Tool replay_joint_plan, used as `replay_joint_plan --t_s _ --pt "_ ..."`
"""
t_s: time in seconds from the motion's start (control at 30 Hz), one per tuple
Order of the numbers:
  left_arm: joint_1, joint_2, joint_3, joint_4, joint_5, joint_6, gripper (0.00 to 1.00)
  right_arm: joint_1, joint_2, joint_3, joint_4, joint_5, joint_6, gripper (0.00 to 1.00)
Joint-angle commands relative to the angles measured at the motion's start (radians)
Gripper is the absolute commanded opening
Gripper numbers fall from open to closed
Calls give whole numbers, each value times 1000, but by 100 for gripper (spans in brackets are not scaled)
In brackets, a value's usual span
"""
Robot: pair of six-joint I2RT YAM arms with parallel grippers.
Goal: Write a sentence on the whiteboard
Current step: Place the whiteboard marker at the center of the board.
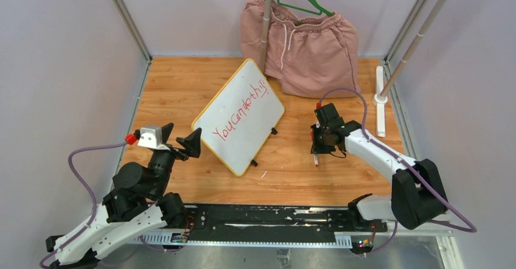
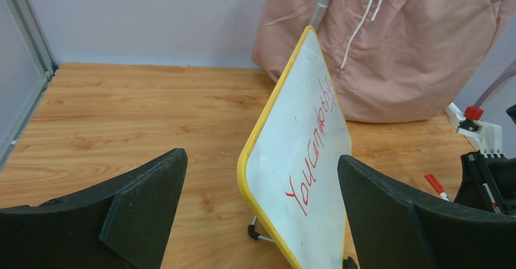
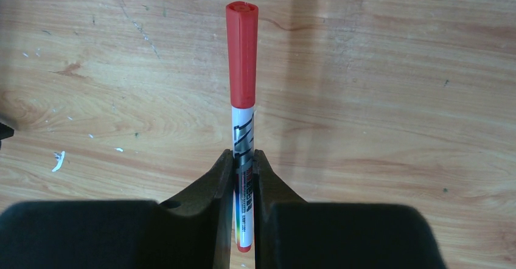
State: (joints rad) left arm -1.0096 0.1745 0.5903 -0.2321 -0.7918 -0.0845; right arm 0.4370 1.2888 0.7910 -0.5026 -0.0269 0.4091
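Next, my right gripper lowers the red-capped marker point(image 3: 243, 62) onto the wood just below and releases it, since the sentence already runs across the whiteboard.
The whiteboard point(image 1: 238, 118) stands tilted on small black feet at the middle of the wooden table; its rim is yellow. The sentence point(image 1: 242, 112) runs across it in red marker as one line, starting "YouCan". My left gripper point(image 1: 180, 136) is open just left of the board's near corner and holds nothing. In the left wrist view the whiteboard point(image 2: 286, 178) and the sentence point(image 2: 311, 159) show between the spread fingers of the left gripper point(image 2: 261, 157). My right gripper point(image 1: 316, 140) is right of the board, shut on a red-capped marker point(image 3: 243, 62) low over the wood, right gripper point(image 3: 243, 157).
Pink shorts point(image 1: 304, 44) hang on a green hanger point(image 1: 302, 0) at the back, behind a grey pole point(image 1: 266, 19). A white rack foot point(image 1: 381, 101) and its slanted pole stand at the right. Metal frame posts point(image 1: 125, 14) border the table.
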Motion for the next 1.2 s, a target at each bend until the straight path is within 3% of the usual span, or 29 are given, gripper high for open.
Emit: replay_joint_plan --t_s 0.0,0.43,1.17 --pt "-1 -4 -14 12 -14 13 100 -26 40 -19 35 -16 -18 0" --pt "-1 10 -18 12 -9 17 100 -50 164 -44 101 -20 -3 5" --pt "-1 2 -24 16 3 37 100 -65 151 -103 118 -11 14 26"
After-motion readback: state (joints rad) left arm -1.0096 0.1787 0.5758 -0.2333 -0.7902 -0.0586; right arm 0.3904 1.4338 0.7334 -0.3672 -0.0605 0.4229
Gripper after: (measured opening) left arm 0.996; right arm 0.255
